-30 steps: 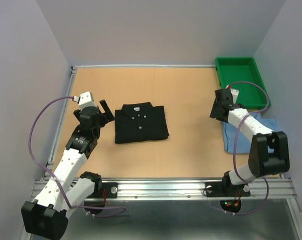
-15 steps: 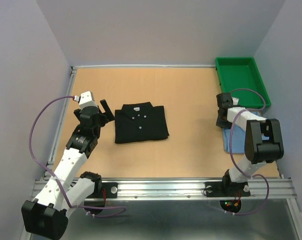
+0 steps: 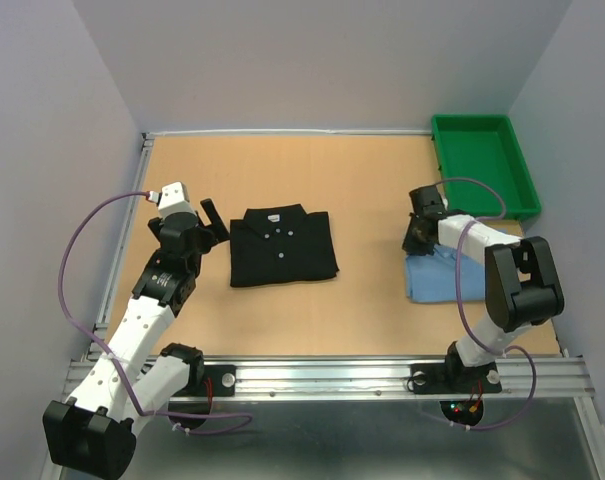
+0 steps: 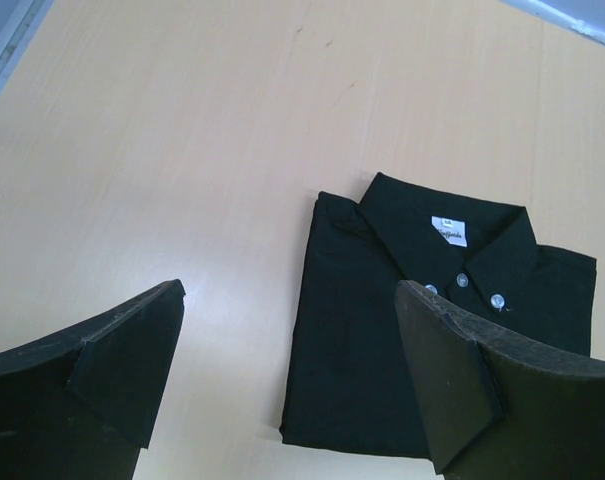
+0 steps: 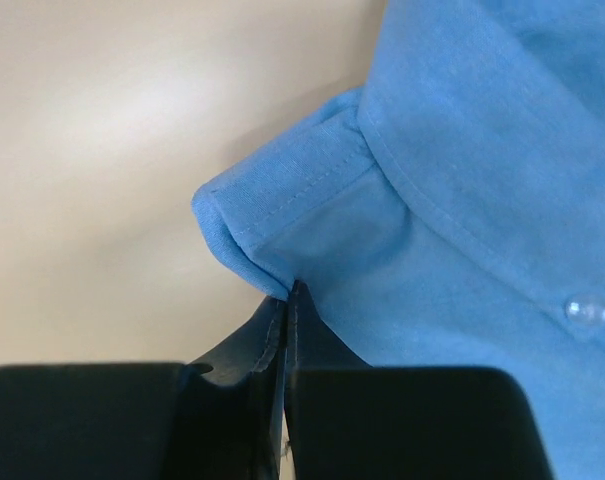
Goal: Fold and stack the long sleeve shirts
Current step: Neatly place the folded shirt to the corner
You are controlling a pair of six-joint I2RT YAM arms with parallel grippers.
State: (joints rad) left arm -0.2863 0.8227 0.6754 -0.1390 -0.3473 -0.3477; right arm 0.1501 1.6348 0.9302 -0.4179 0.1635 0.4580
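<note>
The black shirt's edge shows between the open fingers, so my left gripper goes down and to the right in the top view onto the black shirt's closer side edge (image 3: pixel 232 248) (image 4: pixel 300 305) next.
The black shirt (image 3: pixel 283 246) lies folded flat in the middle of the table, collar and white buttons up; the left wrist view also shows this black shirt (image 4: pixel 432 330). My left gripper (image 3: pixel 214 228) hovers just left of it, open, with nothing between its fingers (image 4: pixel 132 360). The light blue shirt (image 3: pixel 444 274) lies on the right side of the table. My right gripper (image 3: pixel 415 238) is at its far left corner, shut on the edge of the light blue shirt (image 5: pixel 442 190), with a fold of cloth pinched at the fingertips (image 5: pixel 288 296).
A green plastic tray (image 3: pixel 482 165) stands at the back right corner. Grey walls close in the table on three sides. A metal rail (image 3: pixel 332 375) runs along the near edge by the arm bases.
My right gripper closed on the blue shirt's edge and moved left, dragging the shirt toward the table's middle. The left arm and the black shirt have not moved.
</note>
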